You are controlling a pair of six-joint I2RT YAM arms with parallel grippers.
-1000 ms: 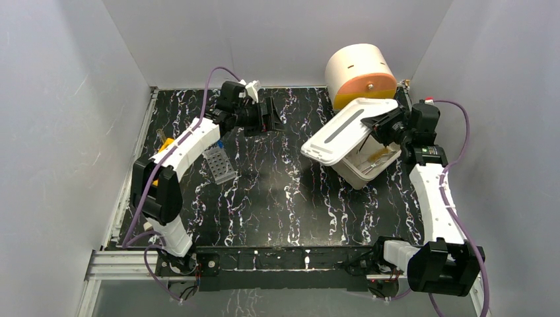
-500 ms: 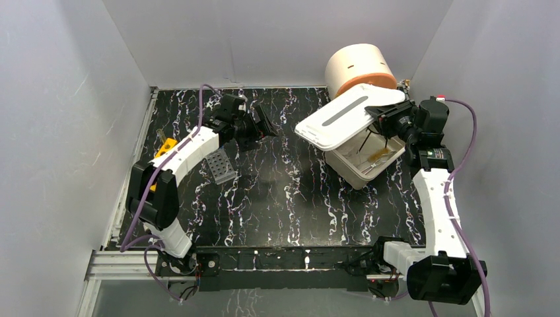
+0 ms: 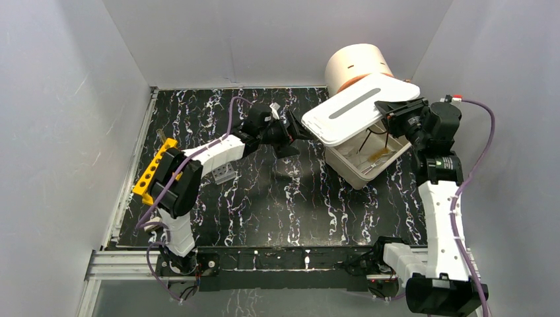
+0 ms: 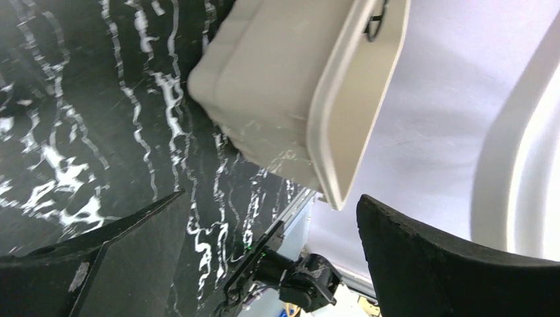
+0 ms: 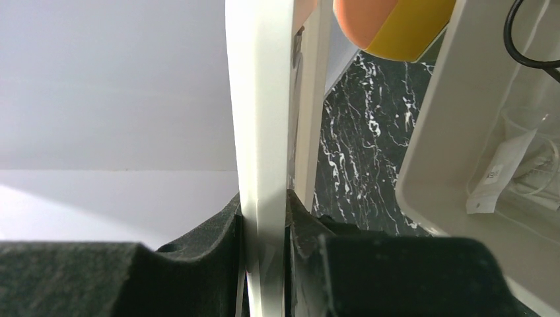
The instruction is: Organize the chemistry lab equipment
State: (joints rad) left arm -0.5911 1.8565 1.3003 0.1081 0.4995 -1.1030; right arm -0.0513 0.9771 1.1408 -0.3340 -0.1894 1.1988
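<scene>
The near part of the white box lies uncovered below the tilted lid, so the robot's right gripper will next move back and down to release the lid over that open part.
A white box [image 3: 353, 173] stands at the right of the black marbled table. Inside it I see a black wire loop [image 3: 374, 135], a wooden-handled tool [image 3: 380, 155] and clear items. My right gripper [image 3: 388, 109] is shut on the edge of the box's white lid [image 3: 360, 109] and holds it tilted above the box. In the right wrist view the lid edge [image 5: 264, 132] sits between the fingers of that gripper [image 5: 264, 205], with the box [image 5: 455, 132] and loop [image 5: 528, 39] beside it. My left gripper [image 3: 294, 132] is open and empty, just left of the box [image 4: 277, 99]. A grey tube rack [image 3: 224, 174] lies partly under the left arm.
A cream cylinder with an orange face [image 3: 355, 65] stands at the back right behind the box. A yellow rack [image 3: 152, 170] lies at the left table edge. Grey walls close in the back and both sides.
My left arm has swung from the back left towards the box, jaws open. My right gripper has lifted the lid up and to the right, uncovering more of the box.
</scene>
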